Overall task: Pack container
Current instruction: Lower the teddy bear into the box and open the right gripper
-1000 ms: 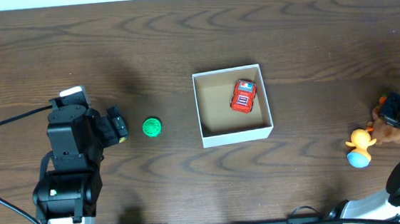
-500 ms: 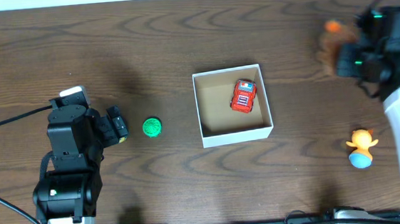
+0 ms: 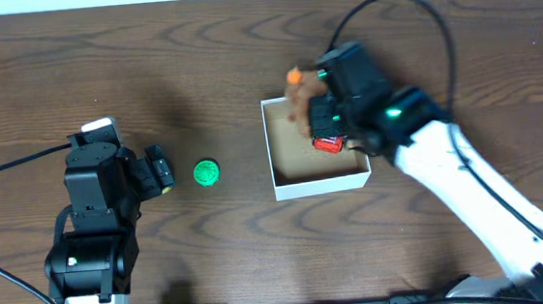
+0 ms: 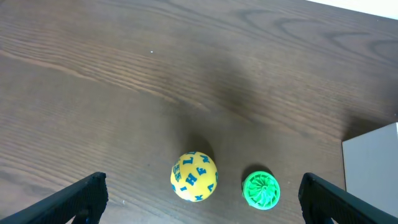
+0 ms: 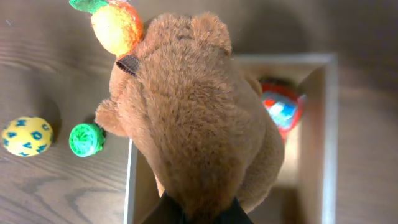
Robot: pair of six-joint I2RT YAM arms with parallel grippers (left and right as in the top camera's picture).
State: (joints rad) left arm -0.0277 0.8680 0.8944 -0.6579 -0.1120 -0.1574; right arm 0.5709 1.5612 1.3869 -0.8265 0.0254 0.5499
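My right gripper brings the bear down into the container (image 3: pixel 321 183) next, toward the container's side nearest the green toy, since the red toy car takes one far corner.
The container (image 3: pixel 321 183) is a white square box with a tan inside, at the table's middle. A red toy car (image 3: pixel 327 146) lies in its right half. My right gripper (image 3: pixel 325 119) is shut on a brown plush bear (image 5: pixel 193 112) with an orange fruit (image 5: pixel 115 22) and holds it above the box's far left part. The car (image 5: pixel 283 109) and a box wall (image 5: pixel 326 137) show beneath the bear. My left gripper (image 4: pixel 202 199) is open over a yellow lettered ball (image 4: pixel 194 177), with a green ribbed toy (image 4: pixel 261 188) beside it.
The green toy (image 3: pixel 206 173) lies left of the container, between it and my left gripper (image 3: pixel 159 170). The right arm (image 3: pixel 469 195) stretches across the table's right half. The container's corner (image 4: pixel 373 168) shows at the right of the left wrist view.
My right gripper has swung from the table's right edge, by the far right, to above the container, carrying the bear. The left arm has not moved.
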